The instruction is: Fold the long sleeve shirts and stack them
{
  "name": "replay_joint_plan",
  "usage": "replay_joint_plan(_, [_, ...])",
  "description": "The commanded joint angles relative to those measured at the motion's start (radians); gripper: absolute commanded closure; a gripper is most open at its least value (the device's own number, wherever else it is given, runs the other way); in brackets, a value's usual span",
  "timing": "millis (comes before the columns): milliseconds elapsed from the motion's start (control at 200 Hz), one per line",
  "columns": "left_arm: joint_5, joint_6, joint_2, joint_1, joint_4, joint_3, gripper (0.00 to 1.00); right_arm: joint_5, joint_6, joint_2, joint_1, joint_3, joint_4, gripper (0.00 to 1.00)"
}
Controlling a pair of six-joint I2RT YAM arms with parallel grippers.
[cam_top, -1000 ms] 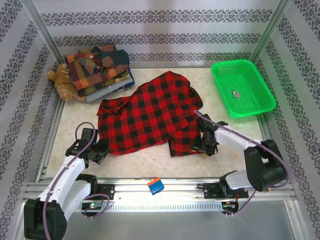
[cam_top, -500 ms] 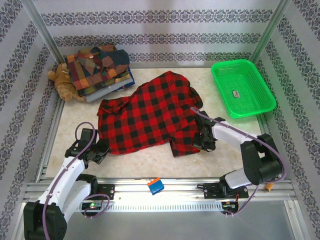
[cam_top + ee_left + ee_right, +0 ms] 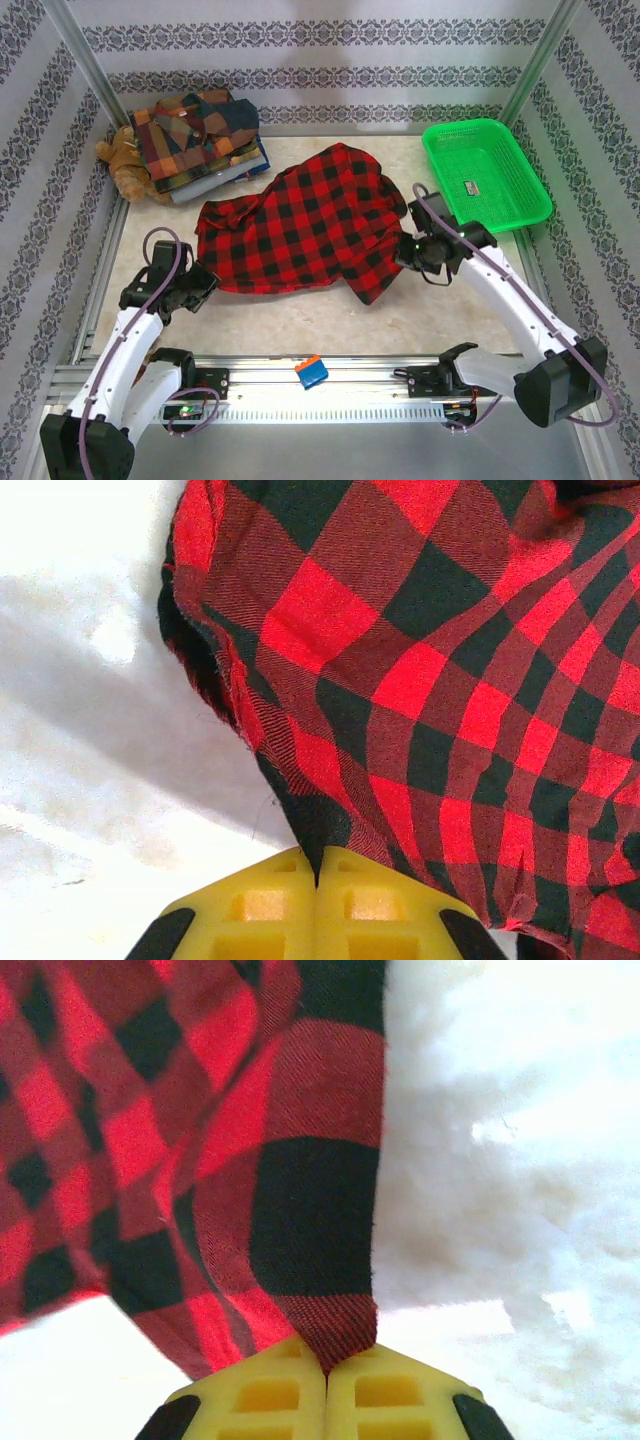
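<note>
The shirt's near edge is still unfolded. I will move my left gripper outward over the shirt's end nearest the teddy bear (image 3: 245,630) and let go of the shirt's pinched corner there.
A red-and-black check shirt (image 3: 300,225) lies spread across the middle of the table, its near edges raised off the surface. My left gripper (image 3: 205,280) is shut on the shirt's near left corner (image 3: 315,830). My right gripper (image 3: 408,252) is shut on the near right corner (image 3: 330,1330), which hangs lifted above the table. In both wrist views the yellow fingers (image 3: 270,910) (image 3: 380,1395) press together with cloth pinched between them. A stack of folded patchwork plaid shirts (image 3: 200,140) rests at the back left.
A brown teddy bear (image 3: 125,165) sits left of the folded stack. A green plastic basket (image 3: 485,175) stands at the back right. A small blue and orange block (image 3: 311,372) lies on the front rail. Patterned walls enclose the table.
My right gripper has closed on the shirt's near right corner and lifted it up and toward the back. The left gripper has risen slightly, still holding its corner.
</note>
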Motion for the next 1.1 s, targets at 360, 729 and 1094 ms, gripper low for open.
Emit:
replay_joint_plan(360, [0.035,0.073,0.144,0.096,0.04,0.103,0.97,-0.082,-0.155,0.319,-0.081,0.359,-0.02,1.0])
replay_joint_plan(729, [0.041,0.14,0.268,0.19,0.085,0.126,0.97,-0.1,-0.247,0.504,-0.157,0.481,-0.025,1.0])
replay_joint_plan(1094, [0.043,0.178,0.42,0.224,0.142,0.185,0.97,-0.112,-0.299,0.684,-0.197,0.618,-0.035,1.0])
